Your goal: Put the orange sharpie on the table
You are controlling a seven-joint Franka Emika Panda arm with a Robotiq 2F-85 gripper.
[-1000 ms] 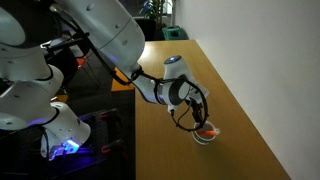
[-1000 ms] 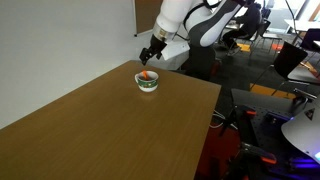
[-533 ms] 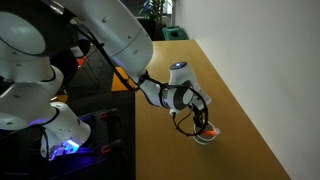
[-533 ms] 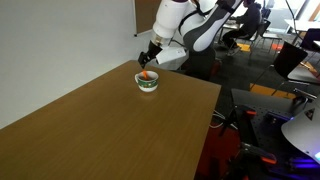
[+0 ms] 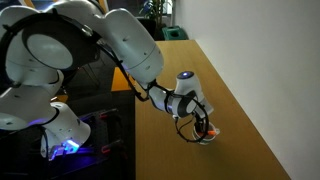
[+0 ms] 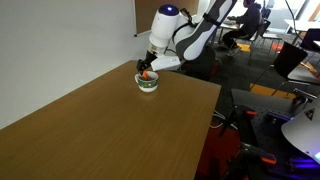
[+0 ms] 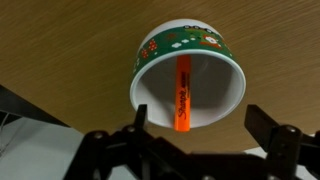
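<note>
The orange sharpie is still a little ahead of my open fingers, so my gripper needs to move outward as well as down next, before it closes on it.
The orange sharpie (image 7: 184,93) lies inside the small white bowl (image 7: 232,78), which has a green patterned outside, and leans on its near rim. In the wrist view my gripper (image 7: 203,122) is open, one finger toward each side of the bowl, with the sharpie still lower and a little farther outward than the fingers, and untouched. In both exterior views the gripper (image 5: 203,127) (image 6: 146,68) hovers right over the bowl (image 5: 207,138) (image 6: 147,84) on the light-brown wooden table (image 6: 110,130). A bit of orange (image 6: 146,76) shows in the bowl.
The bowl stands near the table's far end, close to the white wall (image 5: 270,60). The table's long edge (image 6: 205,130) drops off toward a floor with chairs and equipment (image 6: 290,60). The robot base (image 5: 55,125) stands beside the table.
The arm has lowered and moved over the bowl; the gripper now sits closer to the bowl's rim. The bowl and sharpie have not moved.
</note>
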